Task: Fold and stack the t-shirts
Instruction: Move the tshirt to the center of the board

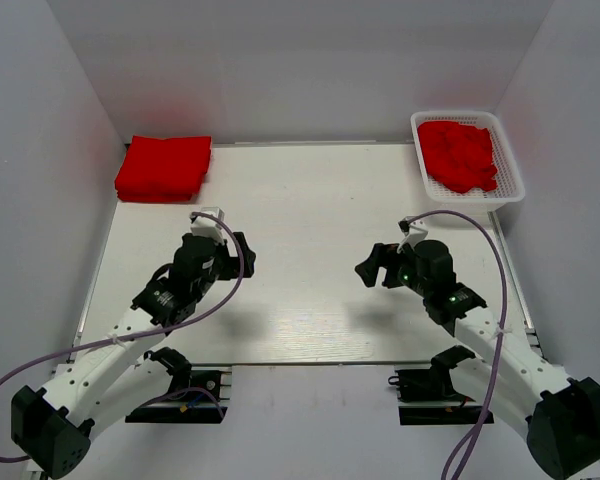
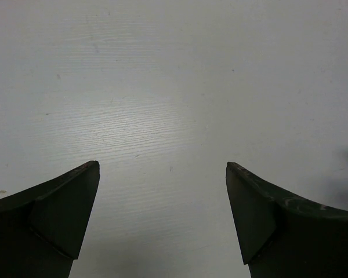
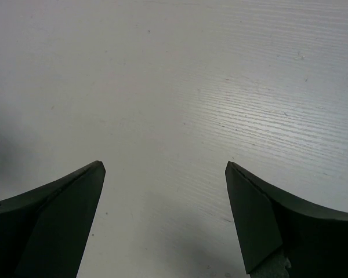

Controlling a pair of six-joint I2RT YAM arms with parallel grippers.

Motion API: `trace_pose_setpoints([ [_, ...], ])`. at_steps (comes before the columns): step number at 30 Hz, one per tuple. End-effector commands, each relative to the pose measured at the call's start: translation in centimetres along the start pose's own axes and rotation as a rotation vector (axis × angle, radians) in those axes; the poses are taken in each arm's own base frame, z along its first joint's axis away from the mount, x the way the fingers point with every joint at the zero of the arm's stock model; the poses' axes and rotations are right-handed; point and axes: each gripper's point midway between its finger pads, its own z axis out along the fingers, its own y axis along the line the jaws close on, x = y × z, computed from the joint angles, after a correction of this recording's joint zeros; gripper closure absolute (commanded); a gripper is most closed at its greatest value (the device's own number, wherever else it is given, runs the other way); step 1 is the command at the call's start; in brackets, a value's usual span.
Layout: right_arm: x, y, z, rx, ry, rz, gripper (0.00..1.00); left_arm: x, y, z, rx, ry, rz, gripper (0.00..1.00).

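Observation:
The crumpled t-shirt lies outward of my right gripper, which hovers over bare table, so I should move it over the basket's rim and down to grip the t-shirt.
A stack of folded red t-shirts [image 1: 164,167] lies at the table's far left corner. More red t-shirts [image 1: 459,154] lie crumpled in a white mesh basket [image 1: 510,190] at the far right. My left gripper [image 1: 242,254] is open and empty over bare table at centre left; its wrist view shows only its two spread fingers [image 2: 64,208] over white tabletop. My right gripper [image 1: 370,267] is open and empty over bare table at centre right; its wrist view also shows only spread fingers [image 3: 267,220] and tabletop. Neither wrist view shows a shirt.
The white table [image 1: 310,250] is walled by grey panels on the left, back and right. Purple cables [image 1: 490,330] loop along both arms. The arm bases stand at the near edge.

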Motion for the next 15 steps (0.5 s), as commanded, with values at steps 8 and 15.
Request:
trace_pose_setpoints([
  [8,-6.3,0.5,3.7,0.013,-0.136,-0.036,0.10,0.1,-0.1,0.2,-0.010,0.019,0.016,0.00],
  [15,-15.9,-7.1,8.0,0.446,-0.119,-0.191,0.10,-0.3,-1.2,1.3,0.032,0.027,0.039,0.00],
])
